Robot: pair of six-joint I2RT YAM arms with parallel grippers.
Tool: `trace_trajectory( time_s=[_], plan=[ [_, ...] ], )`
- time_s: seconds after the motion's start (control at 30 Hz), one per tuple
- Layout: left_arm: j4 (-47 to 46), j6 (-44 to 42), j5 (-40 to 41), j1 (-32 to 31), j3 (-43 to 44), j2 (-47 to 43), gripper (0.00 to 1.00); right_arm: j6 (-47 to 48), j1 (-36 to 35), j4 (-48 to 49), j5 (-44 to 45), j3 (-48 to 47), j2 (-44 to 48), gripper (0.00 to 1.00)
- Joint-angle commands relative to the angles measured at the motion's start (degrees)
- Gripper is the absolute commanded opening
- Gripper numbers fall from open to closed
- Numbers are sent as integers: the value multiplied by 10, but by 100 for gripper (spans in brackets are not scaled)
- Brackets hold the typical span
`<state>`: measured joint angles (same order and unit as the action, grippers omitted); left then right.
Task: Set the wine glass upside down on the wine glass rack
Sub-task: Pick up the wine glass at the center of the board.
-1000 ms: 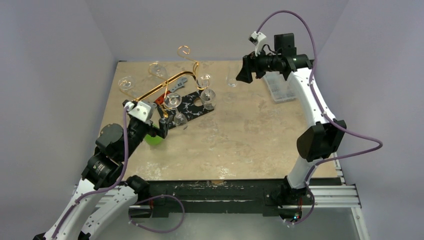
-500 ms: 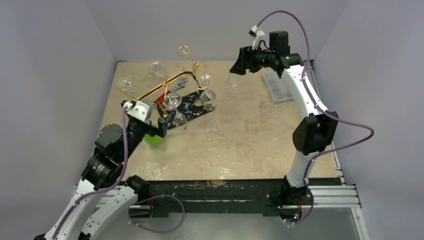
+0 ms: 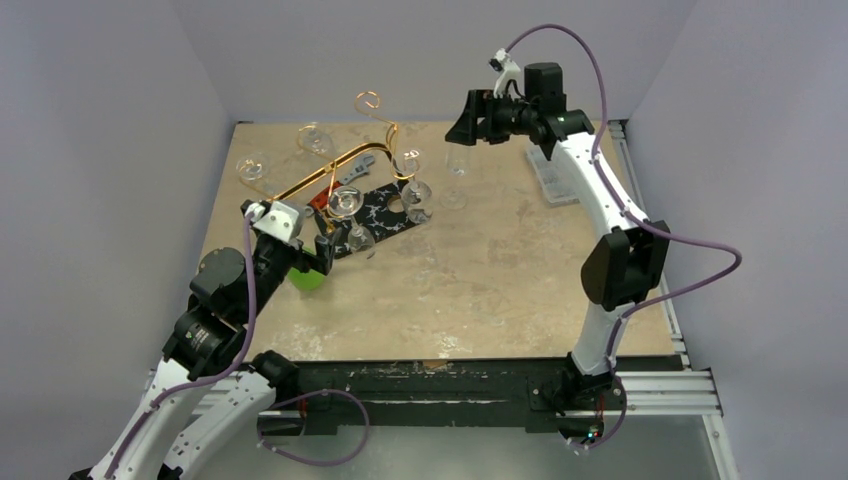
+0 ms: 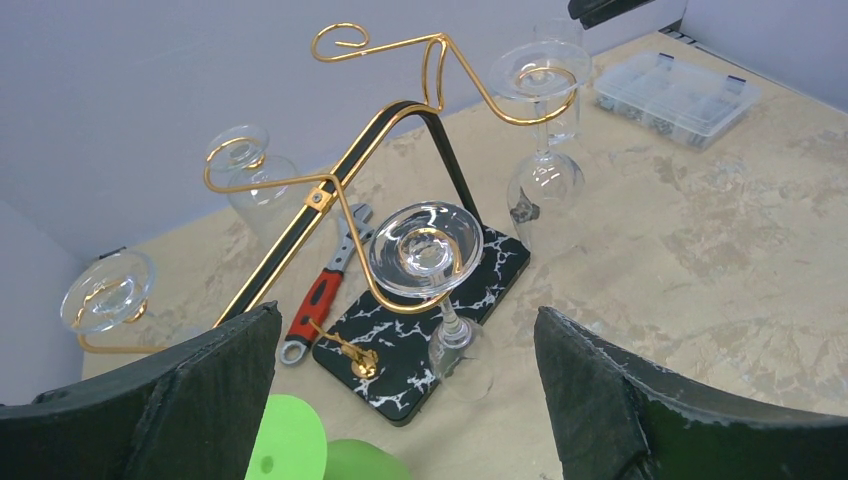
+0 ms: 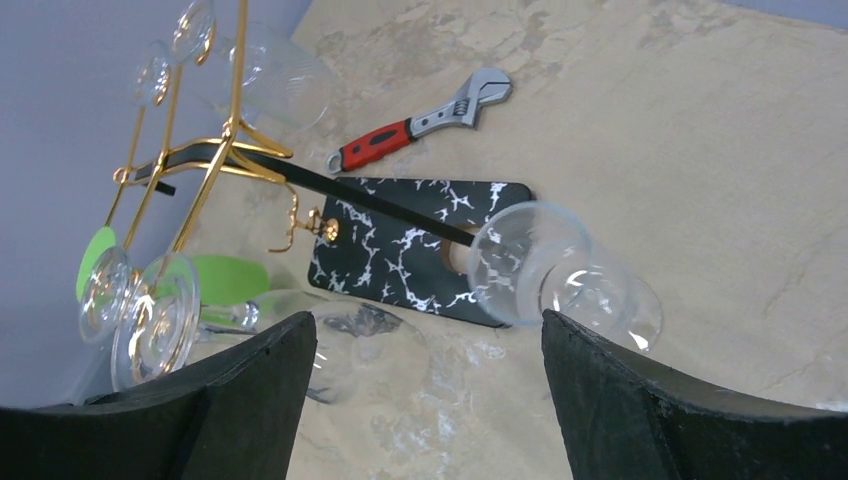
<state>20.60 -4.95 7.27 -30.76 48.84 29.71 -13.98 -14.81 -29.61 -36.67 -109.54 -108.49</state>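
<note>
I will lower my right gripper to its right in the wrist view, onto the side of the wine glass's rim opposite the rack, because the glass's rim is below my gripper and that way.
A clear wine glass [image 3: 458, 165] stands upright on the table, right of the rack. In the right wrist view I look down into it [image 5: 560, 275]. My right gripper [image 3: 463, 122] hovers just above and slightly left of it, open and empty [image 5: 430, 410]. The wine glass rack [image 3: 335, 170] is thin gold wire with scroll loops on an arched black bar [image 4: 400, 130]. Several glasses hang upside down from it [image 4: 425, 250]. My left gripper [image 3: 325, 250] is open and empty near the rack's front [image 4: 400, 425].
A black white-veined board [image 3: 385, 215] lies under the rack. A red-handled wrench [image 3: 322, 197] lies beside it. A green object [image 3: 308, 278] sits under my left gripper. A clear plastic box [image 3: 560, 175] is at the back right, under my right arm.
My right arm has moved a little left near the standing wine glass. The left arm and the hanging glasses have not moved, but the standing glass has shifted slightly left.
</note>
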Motion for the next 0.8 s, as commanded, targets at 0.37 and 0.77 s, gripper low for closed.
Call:
trace_trajectory(
  time_s=[0.37, 0.77],
  plan=[
    [-26, 5, 1, 5, -4, 1, 94, -2, -6, -10, 187, -46, -22, 61],
    [-25, 6, 0, 6, -4, -3, 94, 62, -24, -34, 235, -55, -24, 24]
  ],
)
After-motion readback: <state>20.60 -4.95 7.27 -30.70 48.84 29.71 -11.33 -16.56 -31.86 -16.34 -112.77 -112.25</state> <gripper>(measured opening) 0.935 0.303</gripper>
